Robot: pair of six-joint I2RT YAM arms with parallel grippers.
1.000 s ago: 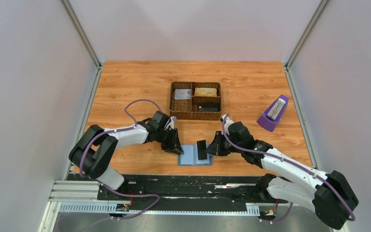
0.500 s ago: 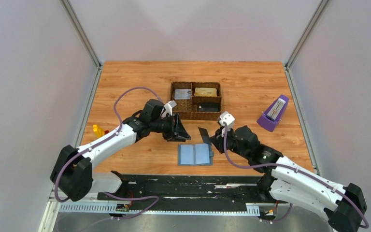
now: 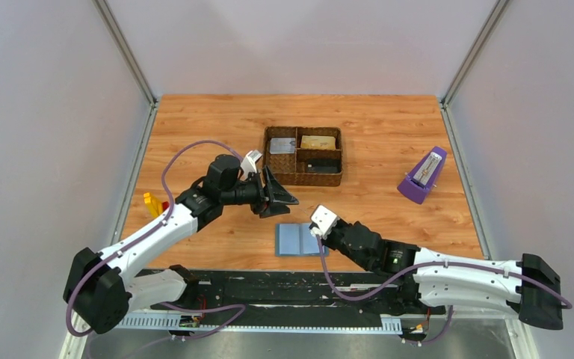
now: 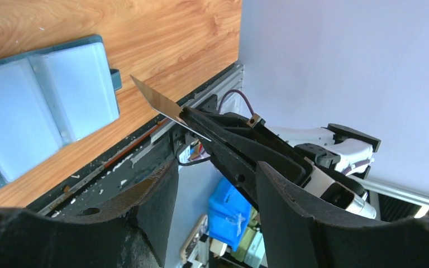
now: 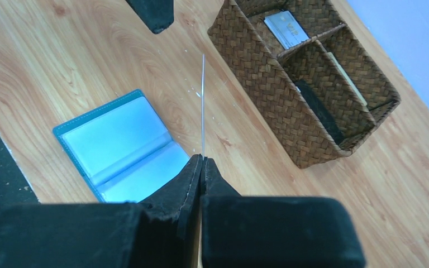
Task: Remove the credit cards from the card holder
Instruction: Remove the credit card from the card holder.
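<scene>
The card (image 5: 203,106) sticks out of my right gripper and its lower end is loose, so my left gripper will move a little lower toward the card and close on it.
The card holder (image 3: 299,239) lies open and flat near the table's front edge, light blue inside (image 5: 123,148), also seen in the left wrist view (image 4: 50,106). My right gripper (image 5: 202,159) is shut on a thin credit card (image 5: 203,106), seen edge-on above the wood beside the holder. In the left wrist view that card (image 4: 156,101) sticks out of the right gripper's black fingers. From above, the right gripper (image 3: 318,233) hovers at the holder's right edge. My left gripper (image 3: 276,196) is open, holds nothing, and floats behind the holder (image 4: 215,167).
A brown woven divided tray (image 3: 269,166) stands behind the holder with a gold card (image 3: 318,141), a grey card (image 3: 282,146) and a dark item in it. A purple metronome (image 3: 422,176) stands at right. Yellow and red blocks (image 3: 152,202) lie at left.
The right gripper has pulled a card up out of the holder and risen higher above the table. The left gripper has let go of the holder, opened, risen and moved back toward the tray.
</scene>
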